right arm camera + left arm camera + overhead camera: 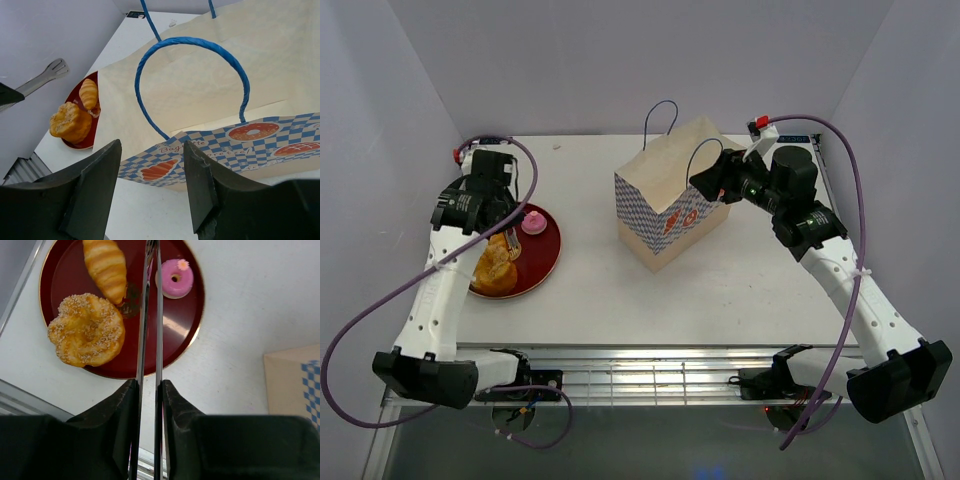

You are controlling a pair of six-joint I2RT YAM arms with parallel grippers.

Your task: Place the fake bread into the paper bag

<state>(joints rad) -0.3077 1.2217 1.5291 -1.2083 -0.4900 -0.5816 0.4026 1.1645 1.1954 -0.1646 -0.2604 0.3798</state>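
Next, the tongs [150, 315] go down and tilt toward the pink-topped donut [176, 279] below, then my left gripper opens slightly to spread them while still holding them, since their arms are almost together.
The fake bread lies on a dark-red plate [170, 337]: a sesame ring bun [87, 332], a croissant [106, 267] and a pink-topped donut [176, 279]. In the top view the bun [495, 268] and the donut [533, 222] show. My left gripper [149, 385] is shut on silver tongs [150, 315], which reach over the plate between croissant and donut with their arms nearly together and their tips out of frame. The paper bag [670, 205] stands open mid-table. My right gripper [152, 170] is open, just over the bag's checked band [240, 145], by its blue handle [192, 42].
The plate sits at the table's left side [535, 265], close to the left wall. The bag's tan corner [295, 380] shows to the right of the plate. White walls stand behind and on both sides. The metal front rail [650, 370] runs along the near edge.
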